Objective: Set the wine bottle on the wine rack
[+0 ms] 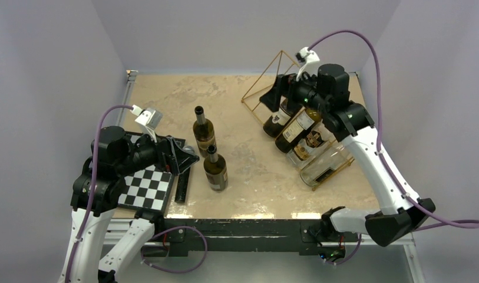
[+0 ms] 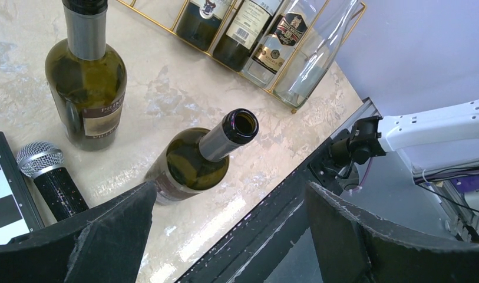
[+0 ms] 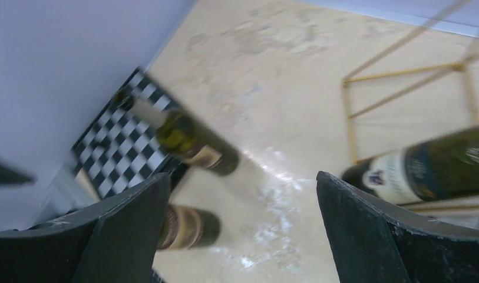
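My right gripper needs to swing back next and close around the neck of the near bottle, which is off the rack to the left in the top view.
Two dark wine bottles stand upright mid-table, the far one and the near one; the left wrist view shows the far bottle and the near, uncorked bottle. The gold wire wine rack stands at the back right with several bottles lying in it. My right gripper hovers open and empty over the rack's left end; its blurred view shows both upright bottles and a racked bottle. My left gripper is open and empty, left of the near bottle.
A black-and-white chessboard lies at the front left under my left arm. A microphone lies beside it, near the bottles. The rack's corner sits close to the table's right edge. Walls enclose the table on three sides.
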`<state>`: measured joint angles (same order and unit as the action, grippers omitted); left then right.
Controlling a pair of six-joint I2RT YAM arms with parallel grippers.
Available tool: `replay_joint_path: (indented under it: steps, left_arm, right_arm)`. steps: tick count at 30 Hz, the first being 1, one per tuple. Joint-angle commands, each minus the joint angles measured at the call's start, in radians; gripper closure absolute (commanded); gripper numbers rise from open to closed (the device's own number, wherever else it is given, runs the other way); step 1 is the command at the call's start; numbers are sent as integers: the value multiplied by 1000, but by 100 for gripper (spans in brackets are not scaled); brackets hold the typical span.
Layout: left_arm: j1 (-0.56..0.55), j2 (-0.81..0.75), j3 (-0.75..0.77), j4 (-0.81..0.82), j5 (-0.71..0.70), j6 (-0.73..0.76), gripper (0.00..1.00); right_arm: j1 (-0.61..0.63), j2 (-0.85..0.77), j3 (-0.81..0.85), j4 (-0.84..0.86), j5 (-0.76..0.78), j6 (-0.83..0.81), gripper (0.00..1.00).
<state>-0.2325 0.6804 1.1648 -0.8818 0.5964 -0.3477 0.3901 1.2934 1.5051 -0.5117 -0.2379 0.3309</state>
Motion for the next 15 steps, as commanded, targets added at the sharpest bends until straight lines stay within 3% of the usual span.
replay_joint_path:
  steps: [1, 7, 15]
  left_arm:
    - [-7, -14, 23, 19, -14, 4, 1]
    - [-7, -45, 33, -22, -41, 5, 1]
    - [-7, -87, 68, -99, -87, 21, 1]
  right_arm:
    - [156, -44, -28, -4, -260, -184, 1]
    - [402, -68, -105, 126, -211, -262, 1]
    - [604, -85, -283, 402, 96, -248, 2]
